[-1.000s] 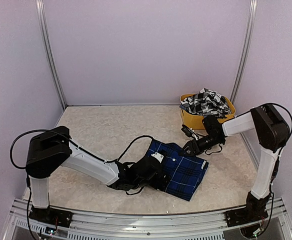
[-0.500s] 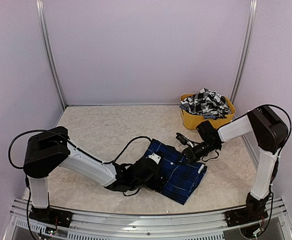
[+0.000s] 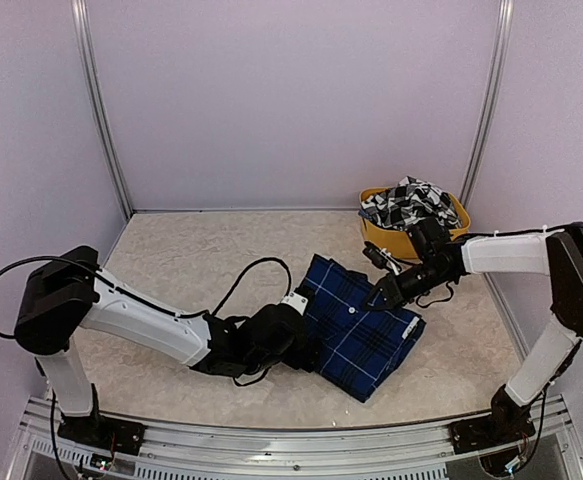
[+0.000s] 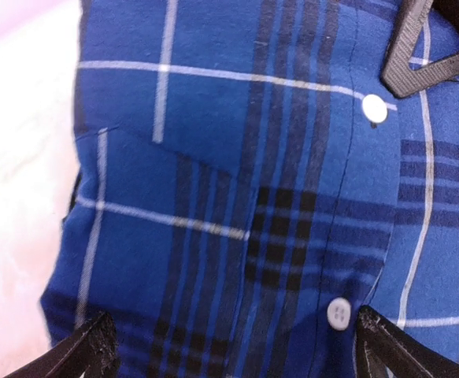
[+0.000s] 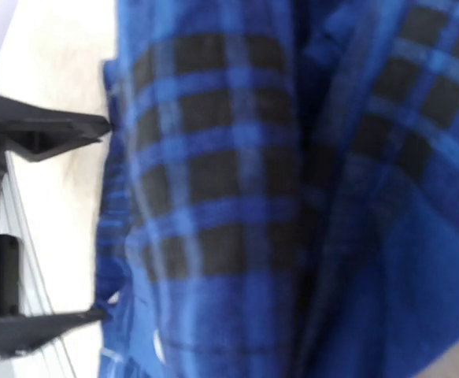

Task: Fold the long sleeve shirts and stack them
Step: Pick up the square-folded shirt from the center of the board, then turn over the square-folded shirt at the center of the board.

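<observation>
My right gripper lifts the shirt next, swings to the left in the top view, and lowers to release it onto the bare near part of the tabletop.
A royal blue plaid long sleeve shirt (image 3: 363,332) lies folded in the middle of the table. My left gripper (image 3: 297,328) is just over its left edge, open wide, with the buttoned front (image 4: 213,157) spanning the space between its fingertips (image 4: 83,350). My right gripper (image 3: 385,293) is at the shirt's far right edge and looks shut on a bunch of the blue cloth (image 5: 292,197), which fills the right wrist view. One of its fingers (image 4: 418,47) shows in the left wrist view. A black-and-white checked shirt (image 3: 411,205) is heaped in the tub.
The yellow tub (image 3: 384,240) stands at the back right, just behind the right arm. Metal frame posts (image 3: 101,110) rise at the back corners, and a rail (image 3: 271,440) runs along the near edge. Cables loop off both wrists.
My right gripper has closed on the shirt's right edge. The shirt has shifted a little back and to the right. The left arm has risen a little, its gripper still open.
</observation>
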Robot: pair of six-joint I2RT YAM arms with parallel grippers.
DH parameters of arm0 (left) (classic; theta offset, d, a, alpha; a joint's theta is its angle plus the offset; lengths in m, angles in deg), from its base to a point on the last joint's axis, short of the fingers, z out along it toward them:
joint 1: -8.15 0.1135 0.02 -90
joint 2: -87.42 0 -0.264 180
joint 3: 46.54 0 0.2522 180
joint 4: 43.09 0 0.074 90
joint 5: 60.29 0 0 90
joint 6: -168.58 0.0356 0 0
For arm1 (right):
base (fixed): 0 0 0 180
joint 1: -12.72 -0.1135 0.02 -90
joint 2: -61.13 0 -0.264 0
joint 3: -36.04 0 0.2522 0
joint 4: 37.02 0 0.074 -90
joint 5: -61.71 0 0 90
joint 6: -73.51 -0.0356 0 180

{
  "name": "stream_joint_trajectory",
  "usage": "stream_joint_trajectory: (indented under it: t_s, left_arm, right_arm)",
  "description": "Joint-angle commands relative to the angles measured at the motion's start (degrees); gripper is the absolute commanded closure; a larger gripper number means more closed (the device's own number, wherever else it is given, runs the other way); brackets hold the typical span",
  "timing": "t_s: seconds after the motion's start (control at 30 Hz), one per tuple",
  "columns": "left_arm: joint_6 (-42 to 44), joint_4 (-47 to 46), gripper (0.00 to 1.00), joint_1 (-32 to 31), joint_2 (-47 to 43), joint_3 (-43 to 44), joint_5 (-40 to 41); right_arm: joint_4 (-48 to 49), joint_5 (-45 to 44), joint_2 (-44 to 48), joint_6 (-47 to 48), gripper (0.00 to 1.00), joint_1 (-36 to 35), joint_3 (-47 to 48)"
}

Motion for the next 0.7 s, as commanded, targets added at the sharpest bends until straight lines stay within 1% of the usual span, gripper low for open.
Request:
stream_joint_trajectory:
  t_s: [0.0, 0.2, 0.37, 0.47, 0.57, 0.67]
  left_arm:
    - [-1.7, 4.4, 0.01, 0.2, -8.5, -0.8, 3.8]
    - [-3.9, 8.5, 0.01, 1.7, -17.1, -0.7, 2.7]
    - [-8.5, 16.1, 0.01, 6.9, -22.2, -1.0, 1.3]
    - [-10.3, 18.3, 0.01, 10.5, -25.2, -2.8, 0.2]
    - [-11.0, 19.0, 0.01, 13.2, -27.8, -5.2, -0.2]
    - [-11.3, 19.3, 0.01, 15.3, -30.4, -6.8, -0.4]
  right_arm:
    - [-11.3, -11.9, 8.4, -0.6, 1.0, 2.0, 4.9]
    - [-26.2, -38.4, 13.9, -2.7, 1.0, 2.3, 15.7]
    - [-36.3, -59.9, 13.9, -5.7, 1.0, -0.3, 25.5]
    - [-40.5, -68.8, 12.4, -8.8, 1.0, -4.5, 28.9]
    - [-43.9, -76.4, 9.6, -14.1, 1.0, -11.2, 30.6]
    - [-46.4, -80.5, 4.8, -19.4, 1.0, -18.5, 31.4]
